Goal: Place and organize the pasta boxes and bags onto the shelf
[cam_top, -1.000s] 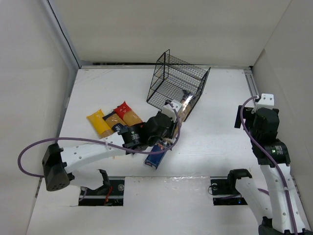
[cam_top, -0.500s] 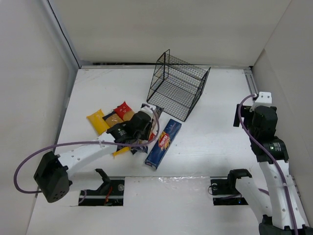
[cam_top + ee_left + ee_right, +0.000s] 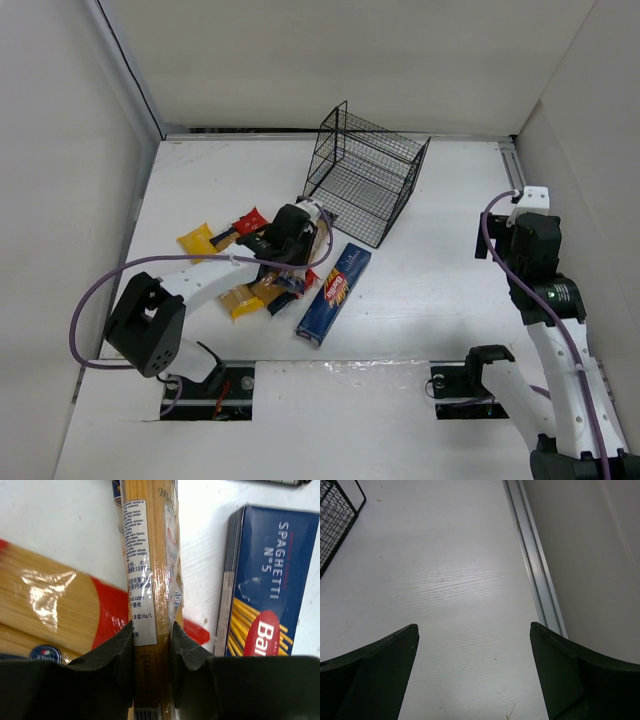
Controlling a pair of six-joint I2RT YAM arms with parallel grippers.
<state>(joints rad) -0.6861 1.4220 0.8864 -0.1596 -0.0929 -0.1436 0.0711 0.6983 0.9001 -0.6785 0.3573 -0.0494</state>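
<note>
The spaghetti bag's far end slides through the shelf's open front onto the shelf's wire bottom next, as my left gripper moves outward, then releases.
My left gripper [image 3: 152,630] is shut on the long clear spaghetti bag [image 3: 150,555], which runs away from the fingers over the pile. In the top view the left gripper [image 3: 291,258] is over the packages left of the shelf. A dark blue spaghetti box [image 3: 333,292] lies on the table just right of it and also shows in the left wrist view [image 3: 270,580]. Yellow bags with red labels [image 3: 197,241] lie under and left of the gripper; one shows in the left wrist view [image 3: 50,605]. The black wire shelf [image 3: 365,185] stands behind. My right gripper [image 3: 475,635] is open and empty.
The right arm [image 3: 535,265] stands at the right side near the table's metal edge rail [image 3: 535,565]. A corner of the shelf [image 3: 335,520] shows at the right wrist view's top left. White walls close in the table on the left, back and right.
My left gripper has moved left, away from the shelf's front, to over the pile of bags. The blue box it covered now lies in plain view. The right arm shifted only slightly.
</note>
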